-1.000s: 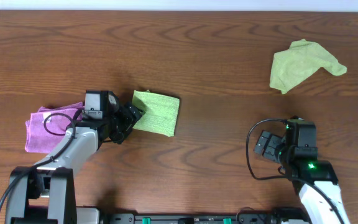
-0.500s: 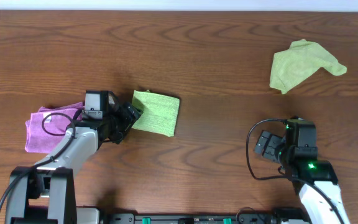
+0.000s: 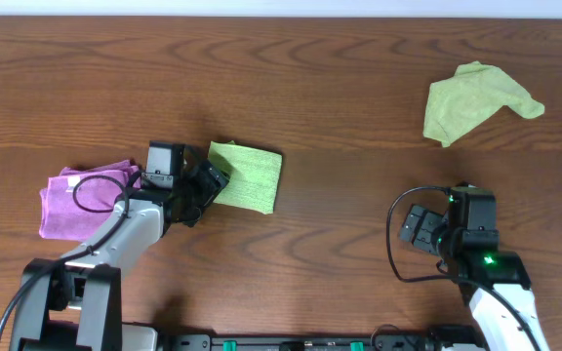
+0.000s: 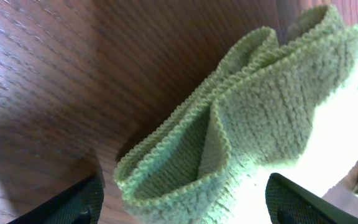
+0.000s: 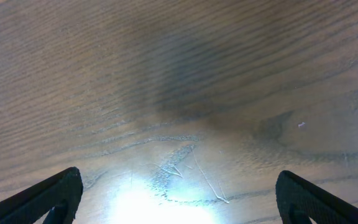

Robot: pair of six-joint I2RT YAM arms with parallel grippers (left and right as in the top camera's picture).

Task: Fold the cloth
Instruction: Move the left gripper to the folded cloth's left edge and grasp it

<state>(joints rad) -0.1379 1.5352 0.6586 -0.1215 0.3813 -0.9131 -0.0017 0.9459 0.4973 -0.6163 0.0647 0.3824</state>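
Note:
My left gripper lowers slightly and closes its fingers across the folded green cloth's stacked layers next, as the cloth's near corner lies between them.
A folded green cloth (image 3: 248, 175) lies left of the table's middle. My left gripper (image 3: 210, 181) is at its left edge, open, with its fingers either side of the folded edge; the left wrist view shows the layered edge of the cloth (image 4: 241, 130) between the fingertips (image 4: 185, 205). A second green cloth (image 3: 471, 100) lies crumpled at the far right. My right gripper (image 3: 416, 228) is open and empty above bare wood near the front right; its view shows only wood between the fingertips (image 5: 179, 199).
A folded purple cloth (image 3: 71, 198) lies at the left, partly under my left arm. The table's front edge runs close to both arm bases.
My left arm has shifted a little to the right, toward the folded green cloth. The right arm has not moved.

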